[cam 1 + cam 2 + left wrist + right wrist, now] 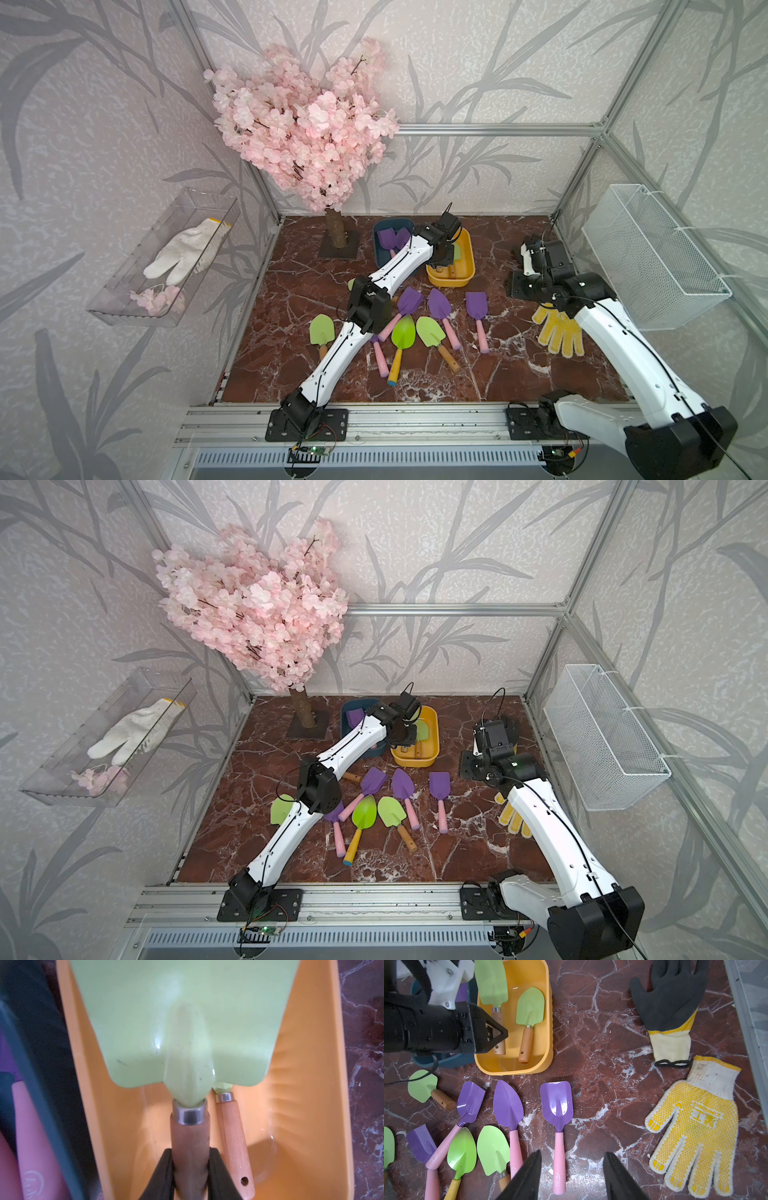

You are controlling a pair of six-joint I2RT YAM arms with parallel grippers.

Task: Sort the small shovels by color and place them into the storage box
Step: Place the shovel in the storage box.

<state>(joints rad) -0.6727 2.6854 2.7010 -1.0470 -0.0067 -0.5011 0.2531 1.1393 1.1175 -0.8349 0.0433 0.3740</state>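
Note:
A green shovel is already in the yellow storage box, so I should lower my left gripper toward the bottom of the box beside it and let go of the held shovel's handle.
My left gripper is shut on the brown wooden handle of a green shovel, held inside the rim of the yellow storage box. Whether the shovel touches the box floor I cannot tell. A second green shovel lies in that box beside it. The dark blue box next to it holds purple shovels. Several purple and green shovels lie loose mid-table, among them a purple one with a pink handle. My right gripper hangs open above that handle's end, holding nothing.
A yellow dotted glove and a black glove lie on the table's right side. A pink blossom tree stands at the back left. A white wire basket hangs on the right wall, a clear tray on the left wall.

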